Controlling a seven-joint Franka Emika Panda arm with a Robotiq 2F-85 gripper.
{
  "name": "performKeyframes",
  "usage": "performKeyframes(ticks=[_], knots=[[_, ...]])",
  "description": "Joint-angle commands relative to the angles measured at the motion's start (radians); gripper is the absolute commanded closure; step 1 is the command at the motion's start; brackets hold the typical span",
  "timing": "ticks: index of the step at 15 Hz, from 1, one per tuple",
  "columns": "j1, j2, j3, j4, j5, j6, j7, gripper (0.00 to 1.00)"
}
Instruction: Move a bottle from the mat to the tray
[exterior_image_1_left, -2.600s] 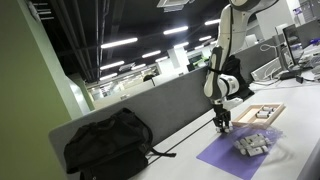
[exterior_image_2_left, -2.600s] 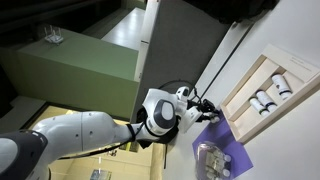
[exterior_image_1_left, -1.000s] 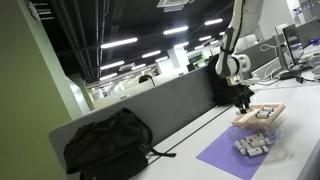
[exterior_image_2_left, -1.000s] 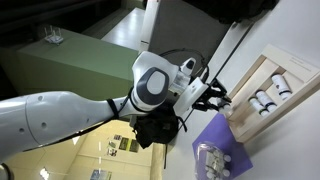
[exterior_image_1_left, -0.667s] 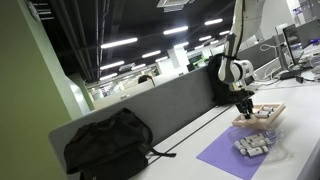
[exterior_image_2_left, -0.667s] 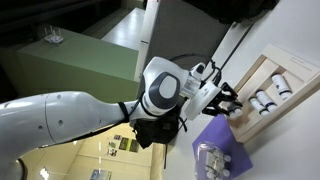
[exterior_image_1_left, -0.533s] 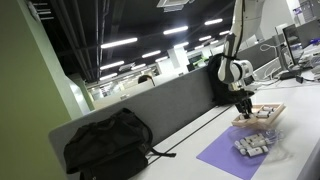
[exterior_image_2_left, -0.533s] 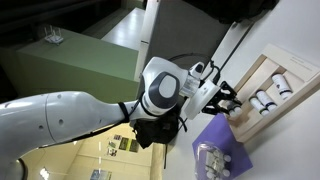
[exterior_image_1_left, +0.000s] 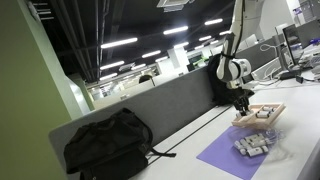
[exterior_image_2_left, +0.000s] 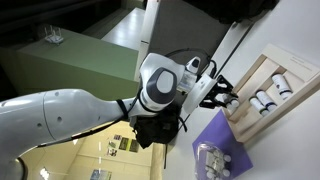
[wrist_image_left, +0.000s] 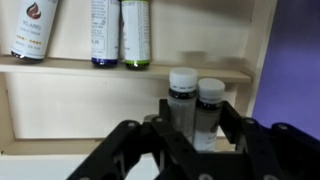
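Note:
The bottom of the tray's near section is empty, so my gripper should next go down a little and move away from the purple mat (exterior_image_1_left: 228, 155) to let go of both bottles in the near section (exterior_image_1_left: 257, 108).
In the wrist view my gripper (wrist_image_left: 197, 125) is shut on two small white-capped bottles (wrist_image_left: 196, 100) held side by side, one finger against each outer side. They hang low over the near compartment of the light-wood tray (wrist_image_left: 90, 105). Three more bottles (wrist_image_left: 92, 30) lie in the far compartment. In both exterior views the gripper (exterior_image_1_left: 243, 103) (exterior_image_2_left: 228, 100) is at the tray's (exterior_image_1_left: 262, 116) (exterior_image_2_left: 250, 85) end nearest the purple mat (exterior_image_1_left: 228, 155) (exterior_image_2_left: 228, 138). A cluster of bottles (exterior_image_1_left: 252, 146) (exterior_image_2_left: 211, 160) stays on the mat.
A black backpack (exterior_image_1_left: 108, 143) lies on the table against the grey divider panel (exterior_image_1_left: 150, 108). More bottles (exterior_image_2_left: 270, 95) lie in the tray's compartments. The mat shows at the right edge of the wrist view (wrist_image_left: 300, 60).
The gripper left the mat's far corner, crossed to the tray and came up over its near end. In the last half second it shifted only slightly, a little upward.

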Motion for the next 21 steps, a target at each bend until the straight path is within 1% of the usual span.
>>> performKeyframes(ticks=[1,10,17,21], knots=[[-0.015,0.014,0.001,0.042,-0.002,-0.016,0.022,0.66],[-0.034,0.054,0.001,0.082,0.000,-0.013,0.022,0.66],[-0.045,0.087,0.012,0.087,-0.002,0.046,0.010,0.66],[-0.052,0.078,0.021,0.082,0.005,0.057,0.007,0.66]])
